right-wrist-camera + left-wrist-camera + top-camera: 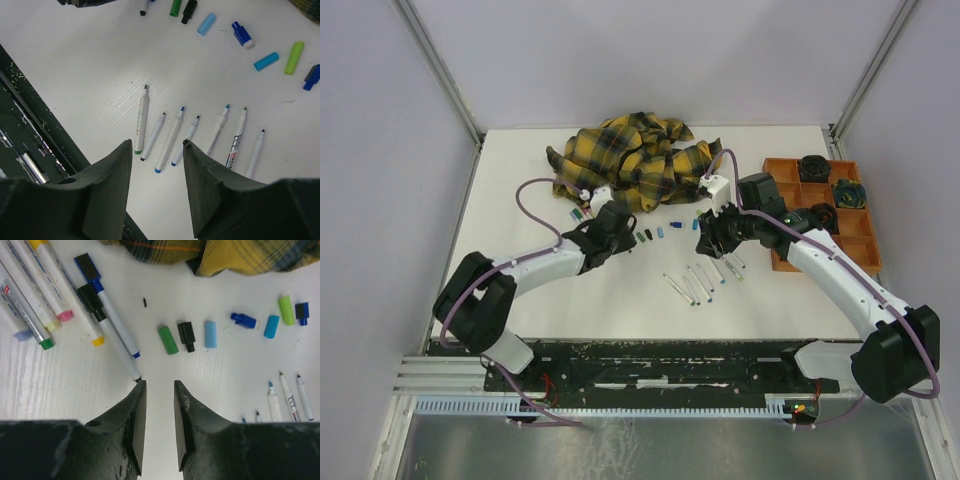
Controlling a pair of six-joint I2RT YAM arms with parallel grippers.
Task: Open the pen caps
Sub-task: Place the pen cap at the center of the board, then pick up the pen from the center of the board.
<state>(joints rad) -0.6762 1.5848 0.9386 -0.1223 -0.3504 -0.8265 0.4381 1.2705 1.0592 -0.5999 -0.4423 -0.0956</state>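
I should next move my left gripper outward and down to the blue-capped pen's white body (116, 322) and turn the fingers to match its slant.
Loose pen caps lie in a row on the white table: green (168, 340), black (186, 336), light blue (210, 334), dark blue (243, 320), cyan (271, 326) and lime (286, 309). Several capped pens (50, 295) lie at the upper left of the left wrist view. My left gripper (159, 383) is open and empty just below them, its left fingertip beside the tip of a black-capped pen (117, 347). Uncapped pens (170, 140) lie side by side under my right gripper (155, 144), which hangs open and empty above them. From above, the left gripper (626, 240) and right gripper (708, 245) flank the caps (661, 232).
A yellow-and-black plaid cloth (635, 160) is bunched at the back of the table. An orange compartment tray (782, 262) with dark round items stands at the right. The black base rail (30, 130) runs along the near edge.
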